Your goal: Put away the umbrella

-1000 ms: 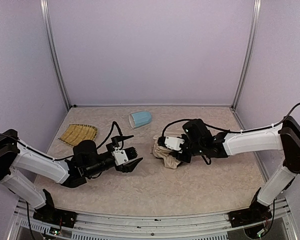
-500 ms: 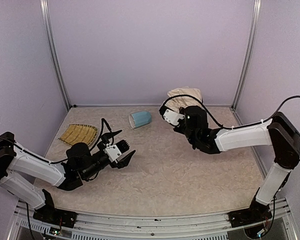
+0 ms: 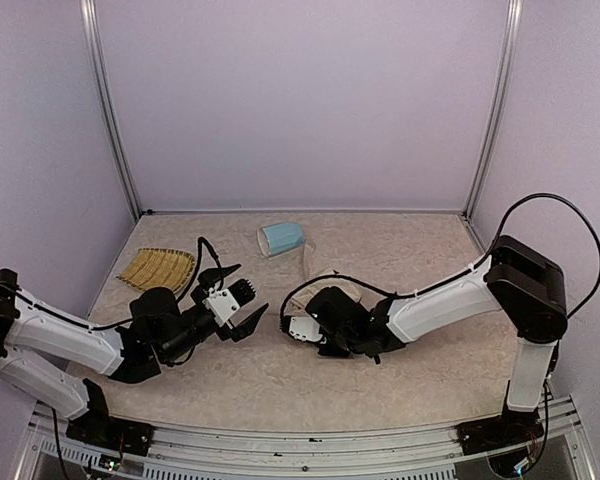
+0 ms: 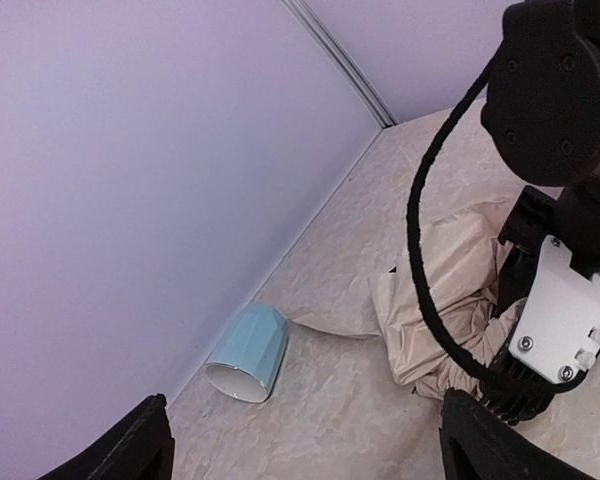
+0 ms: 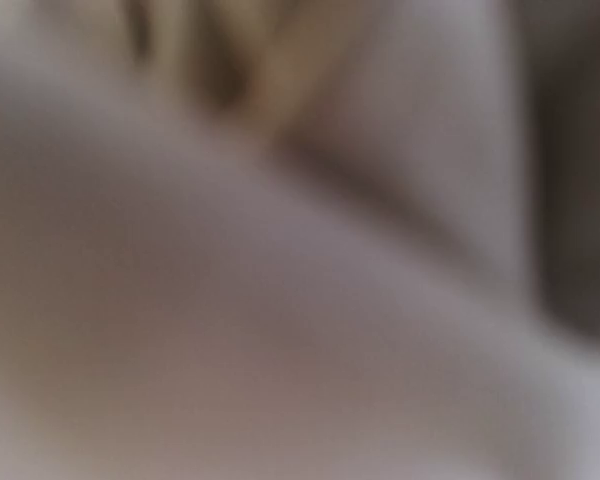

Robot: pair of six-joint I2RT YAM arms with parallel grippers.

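Note:
My right gripper turns and drags the bunched fabric back onto the clear spot of bare tabletop just behind the gripper next, and releases it there.
The umbrella [image 3: 318,272] lies as a bunched heap of cream-beige fabric on the table's middle; it also shows in the left wrist view [image 4: 450,290]. Its shaft and handle are hidden. My right gripper [image 3: 310,318] is low on the table against the heap's near side, and the fabric gathers at its black fingers [image 4: 515,385]. The right wrist view is only a blur of beige fabric pressed to the lens. My left gripper [image 3: 242,315] is open and empty, a little left of the umbrella, its fingertips [image 4: 150,435] spread wide.
A light-blue mug [image 3: 280,238] lies on its side near the back wall, just behind the umbrella; it also shows in the left wrist view [image 4: 248,352]. A woven yellow straw tray [image 3: 157,267] sits at the far left. Walls enclose the back and sides.
My right arm swung the umbrella up toward the back wall, then brought it down and forward onto the table's middle. My left gripper drew back slightly to the left.

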